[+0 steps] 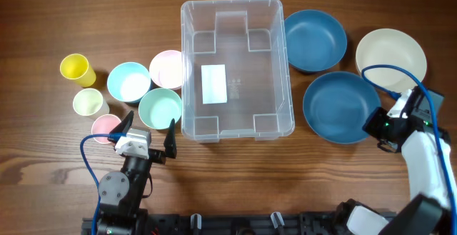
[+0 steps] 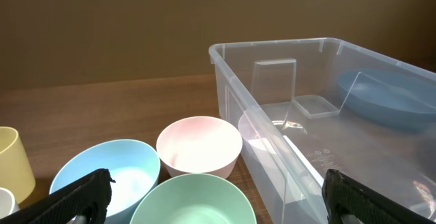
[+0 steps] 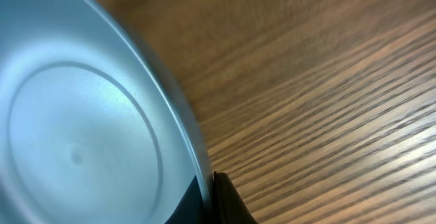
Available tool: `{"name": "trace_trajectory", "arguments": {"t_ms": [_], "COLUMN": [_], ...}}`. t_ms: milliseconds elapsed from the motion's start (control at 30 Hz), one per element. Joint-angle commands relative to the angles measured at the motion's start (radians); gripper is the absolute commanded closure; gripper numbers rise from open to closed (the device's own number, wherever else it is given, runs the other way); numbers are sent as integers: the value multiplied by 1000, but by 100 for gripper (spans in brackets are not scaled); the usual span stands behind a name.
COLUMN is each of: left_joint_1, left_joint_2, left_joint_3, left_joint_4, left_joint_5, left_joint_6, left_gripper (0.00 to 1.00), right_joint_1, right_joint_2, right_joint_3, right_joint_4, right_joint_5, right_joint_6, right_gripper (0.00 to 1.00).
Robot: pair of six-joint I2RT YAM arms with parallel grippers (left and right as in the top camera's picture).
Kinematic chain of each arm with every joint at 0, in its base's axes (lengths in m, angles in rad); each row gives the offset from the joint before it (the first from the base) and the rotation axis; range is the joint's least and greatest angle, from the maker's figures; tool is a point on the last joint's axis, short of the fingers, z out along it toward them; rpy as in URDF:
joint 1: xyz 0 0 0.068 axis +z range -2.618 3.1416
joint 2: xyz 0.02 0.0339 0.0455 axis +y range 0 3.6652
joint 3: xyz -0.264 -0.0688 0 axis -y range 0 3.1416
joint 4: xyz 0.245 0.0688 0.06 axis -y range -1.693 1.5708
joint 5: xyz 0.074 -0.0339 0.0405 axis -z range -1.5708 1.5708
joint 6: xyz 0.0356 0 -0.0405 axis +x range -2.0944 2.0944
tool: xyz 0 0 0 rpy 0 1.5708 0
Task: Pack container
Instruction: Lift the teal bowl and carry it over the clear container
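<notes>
I will lift the bowl outward over the container's empty base (image 1: 229, 58) next, then lower it and release it. I should do so because that place is to the left of my right gripper in the overhead view.
The clear container (image 1: 235, 13) stands mid-table with a white label on its base; nothing lies in it. It also shows in the left wrist view (image 2: 272, 67). My left gripper (image 1: 148, 136) is open just in front of the green bowl (image 1: 161, 108), with the container's left wall beside it. In the left wrist view its fingers (image 2: 214, 200) frame the green bowl (image 2: 193, 200). My right gripper (image 1: 378, 126) is shut on the right rim of the nearer dark blue bowl (image 1: 341, 106), with the rim pinched between its fingers (image 3: 210, 200).
A light blue bowl (image 1: 128, 81), a pink bowl (image 1: 167, 68), a yellow cup (image 1: 76, 68), a pale cup (image 1: 87, 101) and a pink cup (image 1: 106, 126) stand left of the container. A second dark blue bowl (image 1: 315, 39) and a cream bowl (image 1: 390, 54) stand to its right.
</notes>
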Motion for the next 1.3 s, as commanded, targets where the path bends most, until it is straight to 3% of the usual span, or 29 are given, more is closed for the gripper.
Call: {"name": "trace_trajectory", "arguments": {"t_ms": [0, 233, 533, 833, 1100, 1267], "left_joint_1": [7, 7, 7, 7, 7, 7], "left_joint_2": [2, 2, 2, 2, 2, 2], "left_joint_3": [-5, -5, -5, -5, -5, -5], "left_joint_4": [-7, -6, -7, -7, -6, -6], "left_joint_5": [-3, -3, -3, -3, -3, -3], "left_joint_6": [8, 8, 8, 8, 8, 8], "left_gripper": [0, 0, 0, 0, 0, 0], "right_joint_1": [-3, -3, 5, 243, 614, 764], "right_joint_2": [-143, -383, -469, -238, 92, 246], "right_joint_3": [22, 153, 343, 534, 791, 897], "right_joint_4": [-12, -78, -79, -43, -44, -38], "right_joint_5": [-80, -153, -314, -315, 0, 203], "right_joint_6": [12, 63, 53, 56, 51, 26], "right_gripper": [96, 96, 96, 96, 96, 96]}}
